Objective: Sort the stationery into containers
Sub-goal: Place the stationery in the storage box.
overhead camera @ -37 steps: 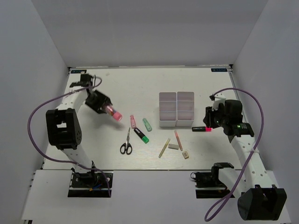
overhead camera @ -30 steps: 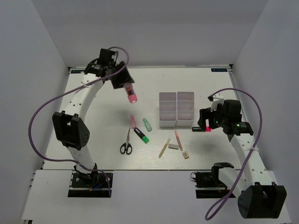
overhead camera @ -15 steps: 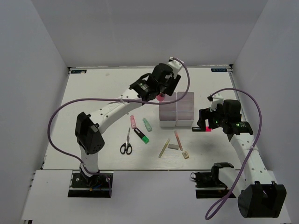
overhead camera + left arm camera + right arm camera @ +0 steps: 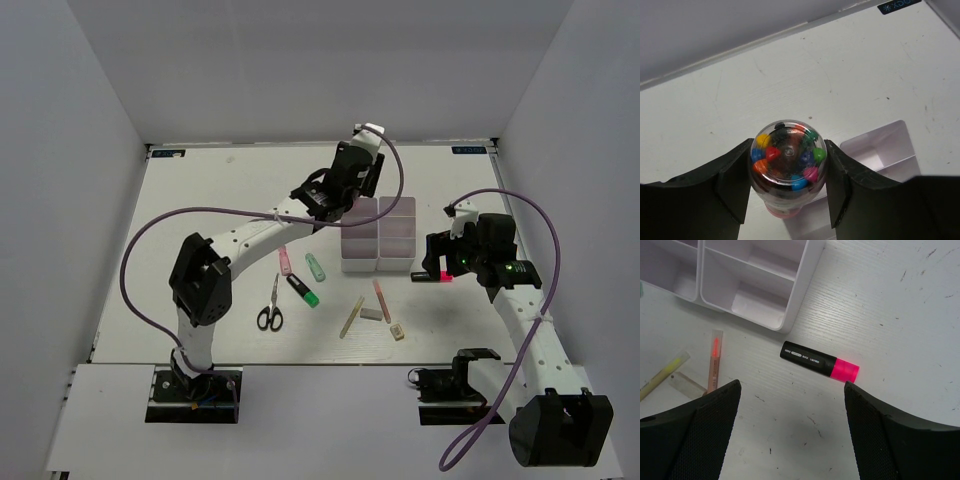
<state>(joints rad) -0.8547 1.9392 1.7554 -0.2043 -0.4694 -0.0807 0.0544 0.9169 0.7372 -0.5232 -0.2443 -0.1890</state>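
Note:
The left gripper will next move back and down to let go of the tube in the far bin on the pink marker's side, which is below and back from the gripper.
My left gripper is shut on a clear round tube of coloured beads with a pink end, held above the back-left bin of the white four-bin block; the bins also show in the left wrist view. My right gripper is open and empty above a black-pink marker lying on the table right of the bins. Scissors, pink marker, mint marker, black-green marker, cream stick, pink stick, grey eraser and tan eraser lie in front.
White walls close the table on the left, back and right. The left arm stretches diagonally over the table's middle, above the markers. The right wrist view shows the pink stick, cream stick and grey eraser left of the gripper.
My left arm has swung from the far left across the back to over the bins, carrying the tube. My right gripper shifted slightly, then stayed still above the black-pink marker.

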